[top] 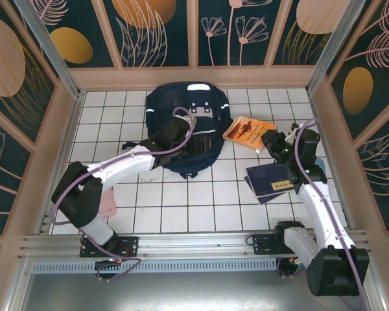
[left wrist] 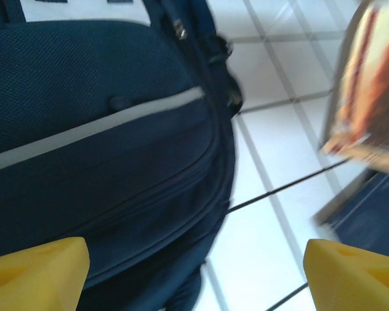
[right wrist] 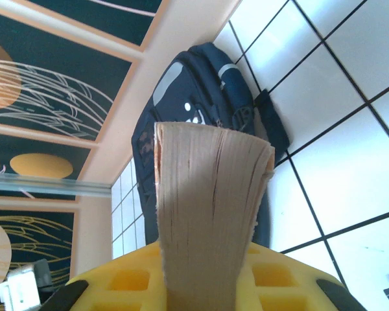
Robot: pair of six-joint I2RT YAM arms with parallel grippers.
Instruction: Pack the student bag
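The fold of the bag's fabric (left wrist: pixel 152 191) beside the pale stripe lies below my left gripper's fingers, so the gripper will next turn and move down open onto that fold.
The student bag (top: pixel 181 110), dark navy with a pale stripe, lies flat at the back middle of the tiled table. My left gripper (top: pixel 168 136) hovers over its near right part. In the left wrist view this gripper (left wrist: pixel 194 278) is open, its yellow fingertips (left wrist: pixel 35 272) wide apart above the bag's lower edge (left wrist: pixel 104 149), with nothing between them. My right gripper (top: pixel 271 145) is shut on an orange-covered book (top: pixel 247 129), lifted just right of the bag. The book's page edges (right wrist: pixel 207 194) stand upright between the yellow pads (right wrist: pixel 129 278), with the bag (right wrist: pixel 188 91) behind.
A flat navy book with yellow lettering (top: pixel 272 180) lies on the tiles under the right arm, seen blurred in the left wrist view too (left wrist: pixel 376 207). A pink flat item (top: pixel 107 206) sits by the left arm's base. Patterned walls (top: pixel 155 32) enclose the table.
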